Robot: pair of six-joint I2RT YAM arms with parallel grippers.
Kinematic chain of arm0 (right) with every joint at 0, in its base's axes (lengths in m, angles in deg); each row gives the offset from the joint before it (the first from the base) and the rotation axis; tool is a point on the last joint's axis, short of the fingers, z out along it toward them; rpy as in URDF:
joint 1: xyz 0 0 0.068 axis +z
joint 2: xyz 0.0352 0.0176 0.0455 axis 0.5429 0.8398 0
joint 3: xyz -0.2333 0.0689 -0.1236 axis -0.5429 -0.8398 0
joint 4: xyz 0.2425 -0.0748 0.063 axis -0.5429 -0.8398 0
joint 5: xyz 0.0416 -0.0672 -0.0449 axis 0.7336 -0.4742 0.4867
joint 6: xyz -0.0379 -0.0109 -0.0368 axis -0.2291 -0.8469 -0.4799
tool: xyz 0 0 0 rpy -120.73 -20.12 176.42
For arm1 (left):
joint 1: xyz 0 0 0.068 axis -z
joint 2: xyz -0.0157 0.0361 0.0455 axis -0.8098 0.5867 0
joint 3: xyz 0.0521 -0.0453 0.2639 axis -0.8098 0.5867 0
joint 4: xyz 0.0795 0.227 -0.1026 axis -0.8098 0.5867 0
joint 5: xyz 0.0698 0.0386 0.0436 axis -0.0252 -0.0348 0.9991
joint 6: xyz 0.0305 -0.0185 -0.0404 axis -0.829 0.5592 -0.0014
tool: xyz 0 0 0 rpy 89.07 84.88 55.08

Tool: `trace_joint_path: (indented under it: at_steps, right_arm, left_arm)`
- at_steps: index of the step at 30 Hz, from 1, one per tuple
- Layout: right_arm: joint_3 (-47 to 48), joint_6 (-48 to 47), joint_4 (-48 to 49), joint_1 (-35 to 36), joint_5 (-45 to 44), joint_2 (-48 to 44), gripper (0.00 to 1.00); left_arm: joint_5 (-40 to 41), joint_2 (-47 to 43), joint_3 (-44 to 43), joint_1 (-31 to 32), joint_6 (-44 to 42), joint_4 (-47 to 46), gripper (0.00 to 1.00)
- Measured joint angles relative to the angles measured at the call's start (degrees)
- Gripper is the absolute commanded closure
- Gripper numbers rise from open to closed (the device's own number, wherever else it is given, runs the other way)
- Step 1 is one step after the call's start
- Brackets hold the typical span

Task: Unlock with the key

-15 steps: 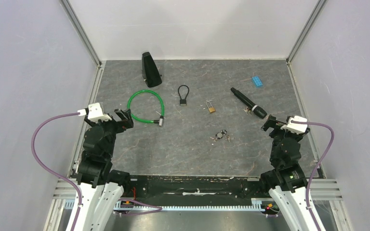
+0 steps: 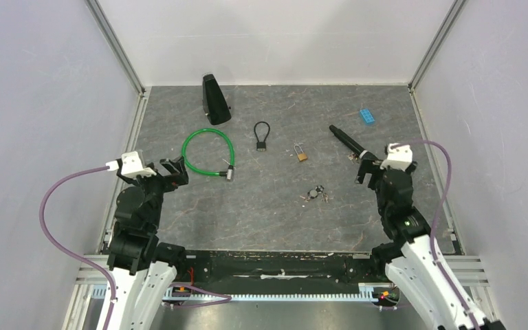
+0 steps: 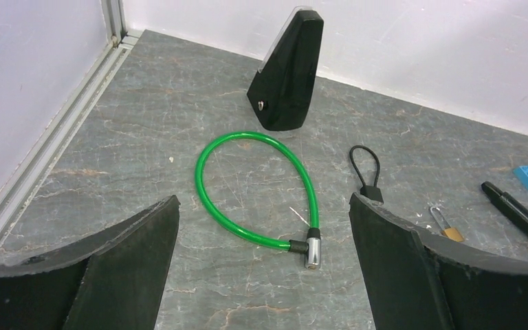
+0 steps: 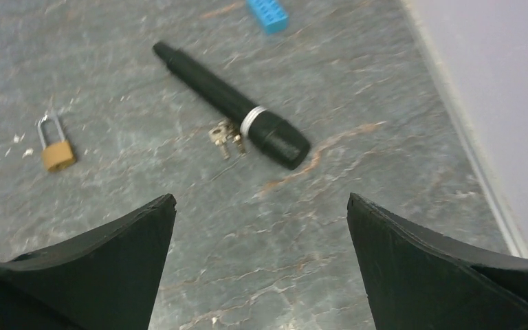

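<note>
The right gripper goes to the left in the top view and down onto the padlock's brass body (image 2: 302, 157) (image 4: 58, 157) next, since the padlock's shackle points outward.
A small brass padlock (image 2: 302, 156) lies mid-table, also in the right wrist view (image 4: 57, 152). A green cable lock (image 2: 229, 174) lies at the left, its metal cylinder (image 3: 312, 246) ahead of my left gripper. A small black loop lock (image 2: 262, 145) sits between them. A pair of small keys (image 4: 225, 139) lies against the black flashlight (image 4: 234, 106), and a key bunch (image 2: 315, 194) lies nearer the centre. My left gripper (image 3: 262, 199) is open and empty, just short of the green cable. My right gripper (image 4: 261, 197) is open and empty, just short of the flashlight's keys.
A black wedge-shaped block (image 2: 214, 101) stands at the back left. A blue brick (image 2: 367, 115) lies at the back right beyond the flashlight (image 2: 347, 141). White walls and metal rails enclose the grey marbled table (image 2: 268, 213).
My right arm has swung forward and left, bringing its gripper close to the flashlight's thick end. The left arm has barely shifted. Nothing on the table moved.
</note>
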Motion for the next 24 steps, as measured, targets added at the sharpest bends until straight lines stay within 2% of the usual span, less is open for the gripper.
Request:
trace_joint_path:
  at_steps: [6, 11, 24]
  right_arm:
    - [6.32, 0.37, -1.14, 0.0, 9.79, 18.4, 0.02]
    - [15.23, 0.28, -3.61, 0.87, 18.01, 35.39, 0.08]
    - [31.82, -2.49, -4.96, 6.6, 25.11, 59.49, 0.28]
  left_arm:
    - [0.0, -1.73, 0.02, 0.0, 0.0, 0.17, 0.02]
    - [0.13, -3.37, 0.07, 0.0, 0.0, 0.39, 0.02]
    - [1.36, -4.37, 0.07, 0.63, 0.0, 0.42, 0.02]
